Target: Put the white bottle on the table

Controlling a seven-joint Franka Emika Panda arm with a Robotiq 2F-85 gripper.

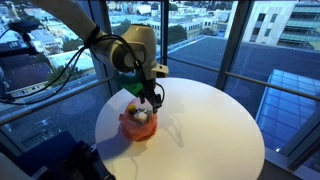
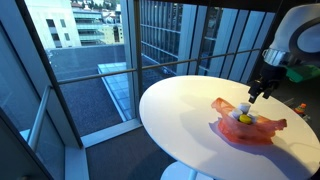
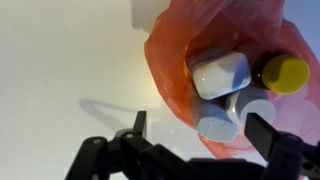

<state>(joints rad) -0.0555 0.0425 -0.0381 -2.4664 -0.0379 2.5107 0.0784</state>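
Observation:
My gripper is above the white bottle's round top point(image 3: 214, 126), which is nearer the finger toward the right in the wrist view. I will move that way, go down and close.
The orange-red container point(image 3: 165, 60) sits on the round white table point(image 3: 70, 60) and holds several items. In the wrist view a small white bottle point(image 3: 215, 122) stands in it, end-on, beside a larger pale squarish piece point(image 3: 220, 75), a yellow-capped piece point(image 3: 285, 72) and another white round top point(image 3: 260, 108). My gripper point(image 3: 201, 124) is open just above the container, one finger outside its rim and one over its contents, with the white bottle between them and not gripped. In both exterior views the gripper point(image 1: 148, 97) point(image 2: 258, 92) hangs over the container point(image 1: 138, 124) point(image 2: 252, 130).
The table point(image 1: 210, 120) point(image 2: 180, 110) stands beside floor-to-ceiling windows with railings. The container is near one edge of the table. A small orange object point(image 2: 300, 108) lies at the far table edge in an exterior view.

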